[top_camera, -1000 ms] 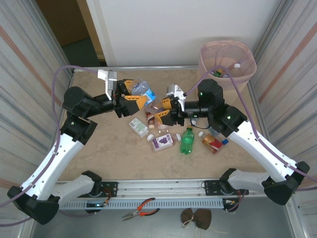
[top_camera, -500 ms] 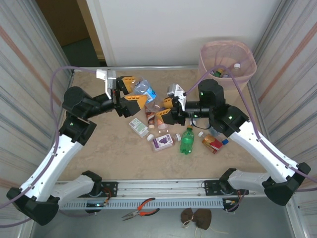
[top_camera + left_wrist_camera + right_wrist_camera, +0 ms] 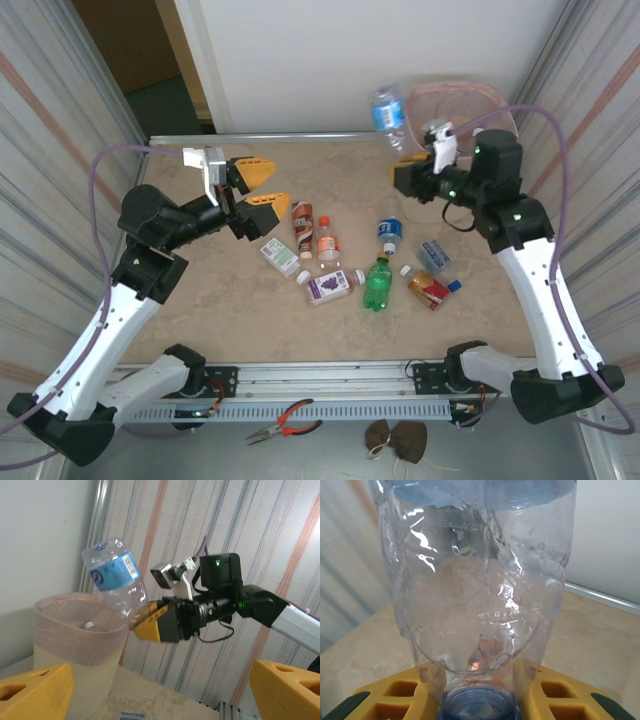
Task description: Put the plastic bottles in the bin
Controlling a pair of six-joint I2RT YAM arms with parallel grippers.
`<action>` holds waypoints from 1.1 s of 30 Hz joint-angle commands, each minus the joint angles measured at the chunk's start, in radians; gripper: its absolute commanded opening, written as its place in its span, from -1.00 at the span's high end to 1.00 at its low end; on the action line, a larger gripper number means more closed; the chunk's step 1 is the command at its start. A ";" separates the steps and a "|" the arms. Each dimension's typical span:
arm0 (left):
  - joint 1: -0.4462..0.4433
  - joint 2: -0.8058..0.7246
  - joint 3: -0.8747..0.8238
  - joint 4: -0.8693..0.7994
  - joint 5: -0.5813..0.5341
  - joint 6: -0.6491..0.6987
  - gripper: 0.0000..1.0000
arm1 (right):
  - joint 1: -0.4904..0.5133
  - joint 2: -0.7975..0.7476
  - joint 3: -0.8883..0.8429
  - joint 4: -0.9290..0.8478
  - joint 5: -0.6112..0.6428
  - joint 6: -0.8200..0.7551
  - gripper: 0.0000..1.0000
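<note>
Next, my right gripper swings the bottle outward over the pink bin's opening [image 3: 464, 108], which lies outward, tilts the fingers downward and releases the bottle's neck.
My right gripper [image 3: 404, 172] is shut on the neck of a clear bottle with a blue label [image 3: 386, 110], holding it bottom-up in the air just left of the pink bin [image 3: 470, 100]. In the right wrist view the bottle [image 3: 475, 580] rises between the yellow fingers [image 3: 395, 700]. The left wrist view has this bottle [image 3: 114, 575] above the bin's rim [image 3: 75, 630], where a white-capped bottle lies inside. My left gripper [image 3: 260, 187] hangs open and empty over the table's left half. Several bottles lie mid-table: brown [image 3: 303, 224], orange-capped [image 3: 325, 240], green [image 3: 378, 283], purple-labelled [image 3: 330, 287].
More bottles lie right of centre: a blue-capped one [image 3: 390, 232], a crushed clear one [image 3: 435, 255], a red-labelled one [image 3: 428, 288]. A small bottle with a white and green label [image 3: 280, 257] lies beside the brown bottle. Striped walls close both sides. Pliers [image 3: 285, 420] lie below the rail.
The left gripper opened and let go of the clear bottle. The right arm swung up and right from mid-table, carrying that bottle to the bin's left rim.
</note>
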 commanded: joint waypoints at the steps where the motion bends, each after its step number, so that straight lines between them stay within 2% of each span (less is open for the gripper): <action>1: -0.005 -0.016 -0.017 -0.005 -0.029 0.020 -0.82 | -0.115 0.065 0.089 -0.129 0.051 0.095 0.62; 7: -0.005 -0.023 -0.035 -0.005 -0.034 0.013 -0.82 | -0.294 0.269 0.321 -0.330 0.111 0.223 0.61; 11: -0.005 -0.028 -0.052 -0.001 -0.044 0.007 -0.82 | -0.371 0.366 0.369 -0.303 0.057 0.415 0.90; 13: -0.005 -0.031 -0.061 0.004 -0.049 0.005 -0.82 | -0.371 0.382 0.345 -0.214 0.063 0.506 0.91; 17: -0.005 -0.037 -0.072 0.008 -0.063 0.000 -0.82 | -0.344 0.392 0.281 -0.059 0.211 0.765 0.66; 22: -0.003 -0.049 -0.082 -0.006 -0.075 0.009 -0.82 | -0.298 0.489 0.374 -0.097 0.351 1.037 0.62; 28: -0.002 -0.056 -0.091 -0.008 -0.081 0.007 -0.82 | -0.251 0.638 0.538 -0.158 0.407 1.316 0.64; 33: 0.005 -0.072 -0.092 -0.054 -0.107 0.025 -0.82 | -0.217 0.699 0.564 -0.116 0.460 1.486 0.58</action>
